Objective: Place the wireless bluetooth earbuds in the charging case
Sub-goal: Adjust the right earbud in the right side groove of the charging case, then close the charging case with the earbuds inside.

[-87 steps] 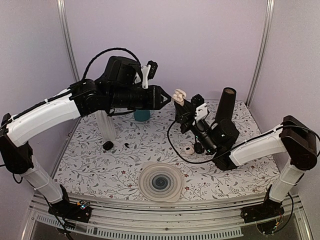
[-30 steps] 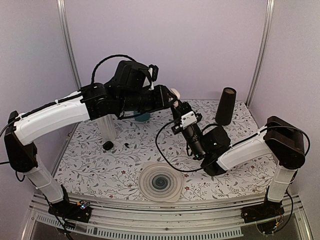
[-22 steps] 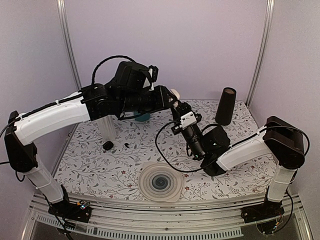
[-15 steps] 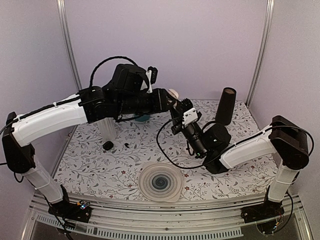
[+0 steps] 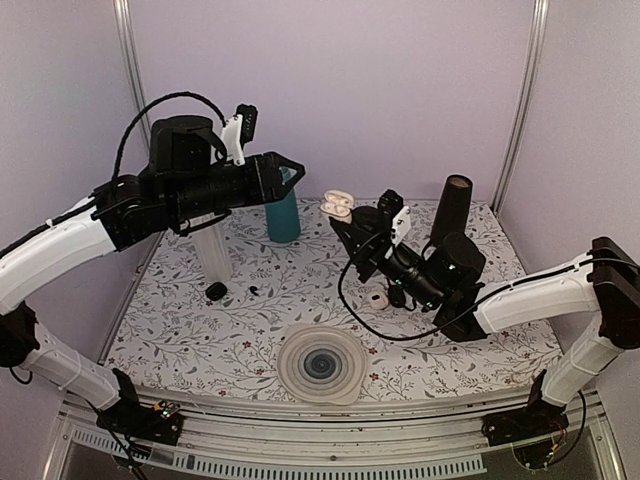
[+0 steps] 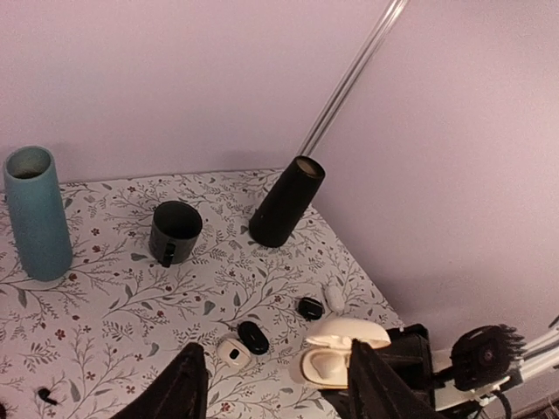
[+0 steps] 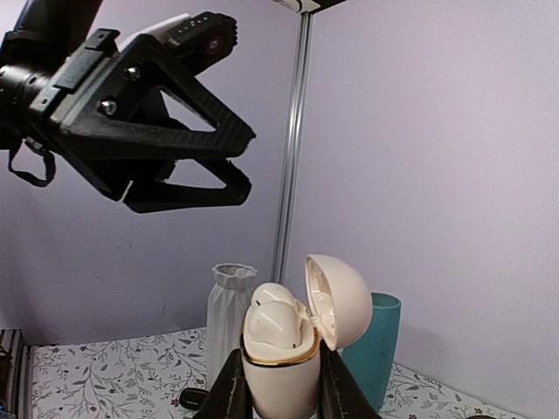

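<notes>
Next, my right gripper nears my left gripper, then brings the case down to the tabletop beyond the ribbed disc and releases, with both earbuds seated and the lid closed.
My right gripper (image 5: 347, 222) is shut on the white charging case (image 5: 337, 206) and holds it upright in the air above the table's back middle. In the right wrist view the gripper (image 7: 279, 388) clamps the case (image 7: 278, 384) by its body. The lid (image 7: 339, 301) stands open, and two white earbuds (image 7: 275, 321) sit in the sockets. My left gripper (image 5: 293, 166) is open and empty, raised to the left of the case and apart from it. The case also shows in the left wrist view (image 6: 336, 353), held by my right gripper.
A teal cup (image 5: 283, 215) and a white vase (image 5: 212, 250) stand at the back left, and a black cylinder (image 5: 451, 212) at the back right. A black mug (image 6: 175, 230), black oval cases (image 6: 253, 337) and small white pieces (image 6: 233, 351) lie on the table. A round ribbed disc (image 5: 321, 365) lies near the front.
My left gripper has pulled back from the case, up and to the left, and is now open and apart from it. My right gripper has shifted slightly with the case.
</notes>
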### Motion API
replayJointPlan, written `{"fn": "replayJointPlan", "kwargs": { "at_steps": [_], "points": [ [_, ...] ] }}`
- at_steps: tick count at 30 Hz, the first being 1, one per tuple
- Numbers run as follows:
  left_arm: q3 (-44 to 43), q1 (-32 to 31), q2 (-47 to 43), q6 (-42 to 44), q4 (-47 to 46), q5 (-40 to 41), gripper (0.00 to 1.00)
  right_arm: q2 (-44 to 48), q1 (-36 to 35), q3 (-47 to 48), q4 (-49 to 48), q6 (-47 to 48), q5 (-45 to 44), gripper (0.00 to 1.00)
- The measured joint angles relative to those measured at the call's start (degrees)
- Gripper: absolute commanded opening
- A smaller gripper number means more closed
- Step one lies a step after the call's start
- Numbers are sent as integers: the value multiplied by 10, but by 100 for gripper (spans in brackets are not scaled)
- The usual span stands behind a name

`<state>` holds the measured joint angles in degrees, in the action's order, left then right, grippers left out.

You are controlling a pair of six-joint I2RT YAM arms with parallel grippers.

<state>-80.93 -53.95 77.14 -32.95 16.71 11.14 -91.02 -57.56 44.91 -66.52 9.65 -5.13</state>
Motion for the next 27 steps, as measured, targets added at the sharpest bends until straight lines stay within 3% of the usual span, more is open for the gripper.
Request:
{"fn": "replayJointPlan", "kwargs": {
  "at_steps": [8, 17, 27],
  "points": [
    [-4, 86, 21, 30, -1, -110, 57, 54, 1, -25, 38, -52, 126, 3],
    [-8, 82, 54, 95, 0, -251, 59, 60, 23, -22, 63, -148, 233, 3],
    [-30, 57, 64, 139, 12, -277, 59, 58, 44, -5, 70, -216, 282, 3]
  ]
}}
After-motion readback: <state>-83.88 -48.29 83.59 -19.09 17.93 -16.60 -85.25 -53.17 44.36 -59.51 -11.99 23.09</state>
